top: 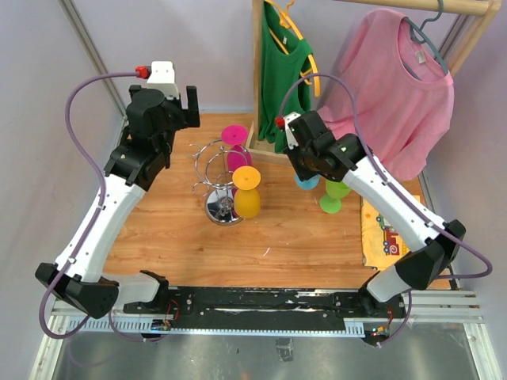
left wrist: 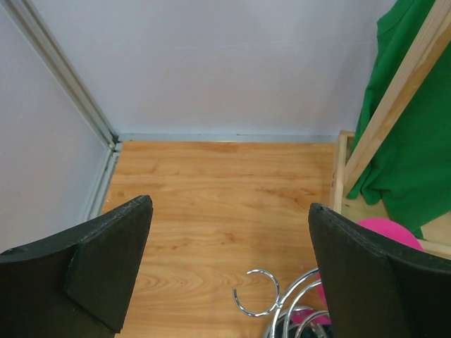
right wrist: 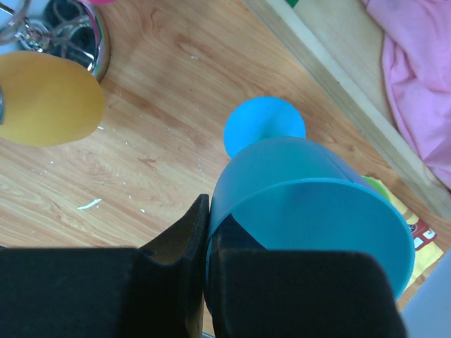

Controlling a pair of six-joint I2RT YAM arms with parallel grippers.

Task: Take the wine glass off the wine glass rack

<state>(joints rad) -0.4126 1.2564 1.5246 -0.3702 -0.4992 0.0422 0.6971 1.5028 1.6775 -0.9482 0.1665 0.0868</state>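
Note:
My right gripper lowers the blue glass foot-first onto the clear tabletop below it, beside the green wine glass, next and releases the blue glass's rim there.
The silver wire rack (top: 215, 180) stands mid-table. An orange wine glass (top: 246, 191) and a pink one (top: 235, 142) hang on it upside down. My right gripper (top: 307, 168) is right of the rack and shut on the rim of a blue wine glass (right wrist: 310, 193): one finger is inside the bowl, one outside. The glass's foot (right wrist: 264, 129) points down at the table; I cannot tell if it touches. My left gripper (left wrist: 229, 205) is open and empty, above and behind the rack's loops (left wrist: 258, 293). In the top view it (top: 181, 105) is at the back left.
A green wine glass (top: 334, 195) stands upright on the table right of the blue one. A wooden clothes rack (top: 258, 71) at the back holds a green shirt (top: 281, 75) and a pink shirt (top: 396, 87). A yellow printed cloth (top: 382, 229) lies at the right edge.

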